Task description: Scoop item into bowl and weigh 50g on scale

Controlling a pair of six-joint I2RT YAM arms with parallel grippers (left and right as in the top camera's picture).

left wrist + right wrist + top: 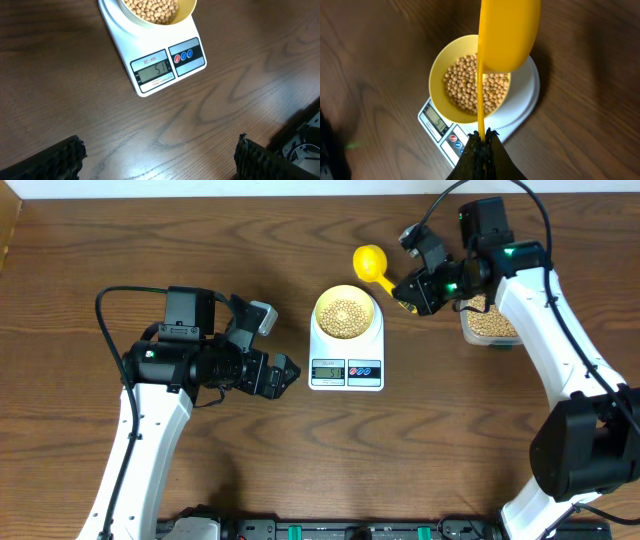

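Observation:
The scoop (pixel 371 261) should go to the right in the overhead view with my right gripper next, then down into the clear tub (pixel 491 323). I should release it there because the display shows enough weight.
The white scale (pixel 346 365) stands mid-table with the pale yellow bowl (pixel 347 313) on its platform. The bowl holds a layer of beige beans (pixel 347 317). In the left wrist view the scale (pixel 165 55) shows a display (pixel 155 71) reading 51. My right gripper (pixel 412 290) is shut on the handle of a bright yellow scoop (pixel 371 261), held up behind and right of the bowl. In the right wrist view the scoop (pixel 507 35) hangs over the bowl (pixel 440 80) and beans (pixel 470 90). My left gripper (pixel 275 345) is open and empty, left of the scale.
A clear tub (pixel 490 325) of beans stands at the right, partly under the right arm. Bare wood lies between the left gripper's fingers (pixel 67 160). The table's front edge carries black equipment (pixel 330 530).

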